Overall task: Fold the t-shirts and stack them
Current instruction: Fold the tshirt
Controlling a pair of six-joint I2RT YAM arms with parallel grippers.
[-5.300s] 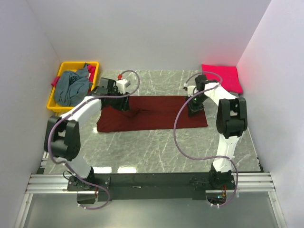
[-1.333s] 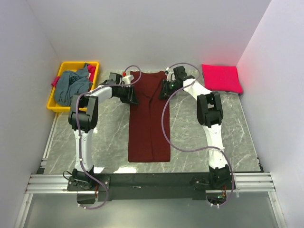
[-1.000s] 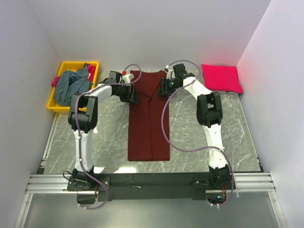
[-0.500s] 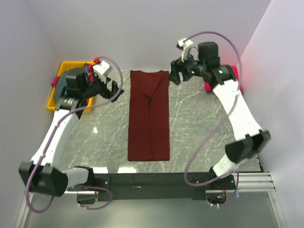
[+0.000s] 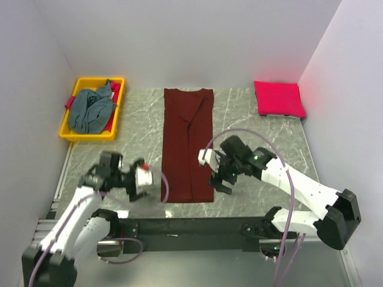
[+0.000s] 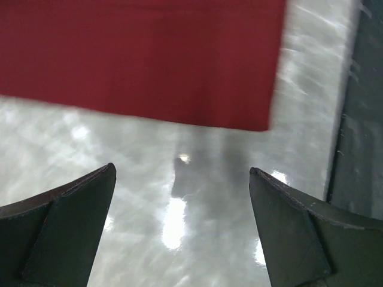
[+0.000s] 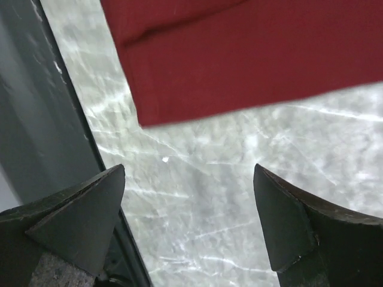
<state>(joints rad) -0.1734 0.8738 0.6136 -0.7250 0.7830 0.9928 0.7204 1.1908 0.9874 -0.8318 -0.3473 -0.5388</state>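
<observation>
The edge of the folded t-shirt's near corner (image 5: 210,199) (image 7: 145,119) lies below, so my right gripper next needs to lower its open fingers and bring them back toward my base onto it.
A dark maroon t-shirt (image 5: 188,143) lies folded into a long narrow strip down the middle of the table, its near end (image 6: 149,72) filling the top of the left wrist view and its near corner (image 7: 251,60) the top of the right wrist view. My left gripper (image 5: 143,184) hangs open just left of the strip's near end, nothing between its fingers. At the strip's near right corner my right gripper (image 5: 218,178) is open too, over bare marble. A folded pink-red t-shirt (image 5: 278,98) rests at the back right. A grey-blue t-shirt (image 5: 90,110) is crumpled in the bin.
The yellow bin (image 5: 75,133) stands at the back left, with a bit of red cloth (image 5: 116,87) at its far rim. White walls close in three sides. The table's dark front rail (image 5: 191,227) runs just below both grippers.
Both grippers have let go of the maroon shirt's far end and opened. Both arms have swung from the back of the table down to the strip's near end.
</observation>
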